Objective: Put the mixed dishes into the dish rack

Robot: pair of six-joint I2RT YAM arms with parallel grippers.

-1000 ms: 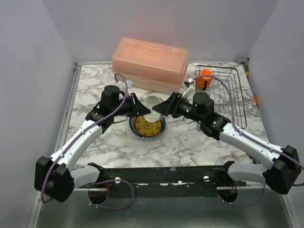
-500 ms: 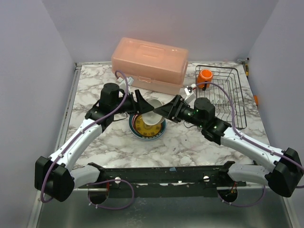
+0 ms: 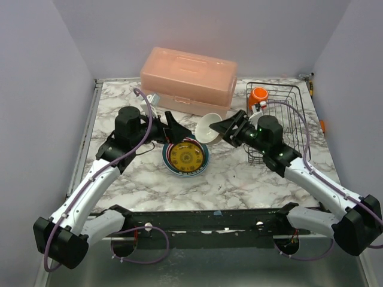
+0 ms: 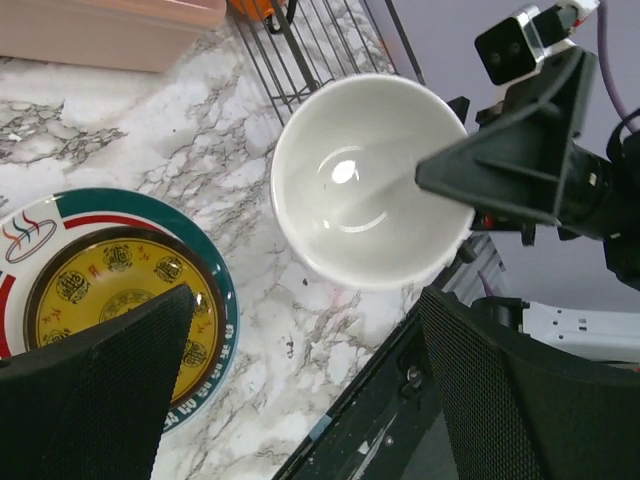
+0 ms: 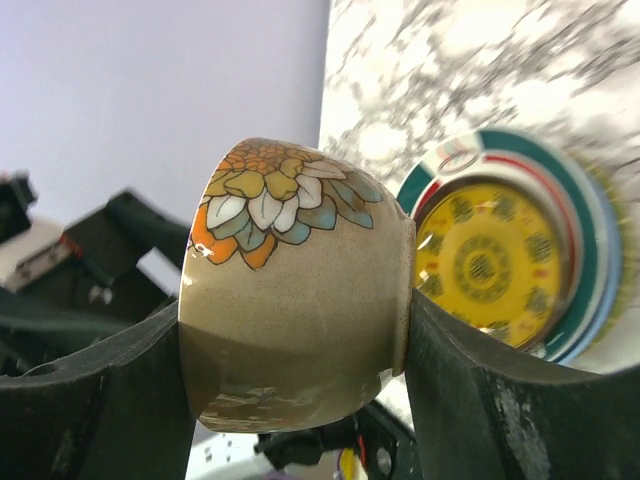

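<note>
The rack's far corner (image 3: 283, 97) is still empty, so I will swing my right gripper outward over the rack, turn the bowl's opening down and lower it beside the orange mug.
My right gripper (image 3: 220, 129) is shut on the small bowl (image 3: 207, 127), holding it tilted in the air above the table, just left of the dish rack (image 3: 286, 122). The bowl (image 5: 300, 290) has a flower painted on its beige outside and sits squeezed between both right fingers; its inside (image 4: 370, 180) is plain cream-white. My left gripper (image 3: 178, 130) stands open a little to the left of the bowl, holding nothing. Below lies the yellow patterned plate (image 3: 186, 158) on a short stack of plates. An orange mug (image 3: 258, 95) sits in the rack's far left corner.
The big pink lidded box (image 3: 188, 81) stands at the back, close behind both grippers. The rack's near left corner (image 4: 300, 60) is right beside the bowl. Marble table (image 3: 119, 179) stretches left and in front of the plates.
The left gripper has opened, let go of the bowl and drawn back to the left. The right gripper has carried the bowl right, off the plate stack.
</note>
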